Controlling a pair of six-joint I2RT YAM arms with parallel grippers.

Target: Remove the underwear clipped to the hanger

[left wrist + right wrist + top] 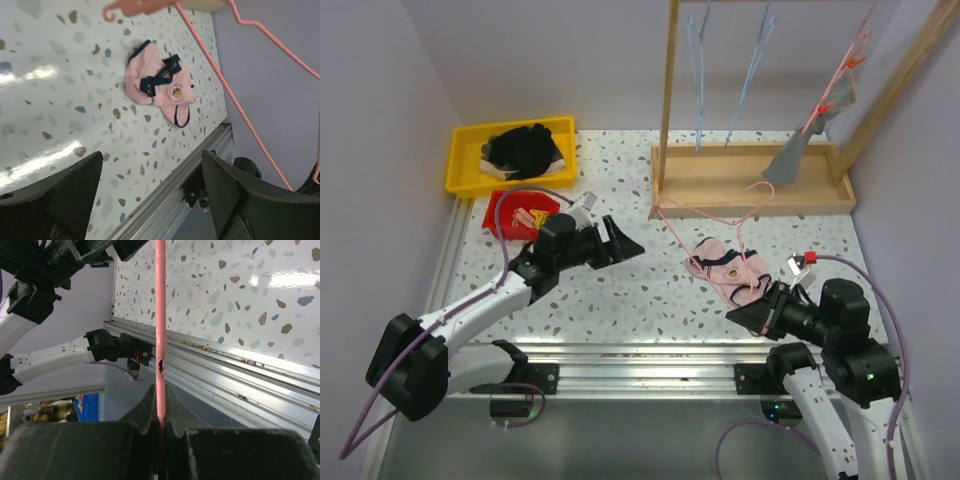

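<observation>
The pink clip still sits on the hanger's far end while the pink briefs lie loose, so next my left gripper needs to draw back to meet that clip.
The pale pink briefs with dark trim lie loose on the speckled table; they also show in the left wrist view. The grey briefs hang at the wooden rack, clipped to a pink wire hanger by red clips. Pink hanger wire also runs over the table by the pink briefs. My right gripper sits just below the pink briefs, shut on a pink hanger wire. My left gripper is open and empty, left of the pink briefs, with both fingers wide apart.
A yellow bin with a black clothing heap stands at the back left, with a red tray of clips beside it. The wooden rack holds blue hangers. An aluminium rail runs along the near edge.
</observation>
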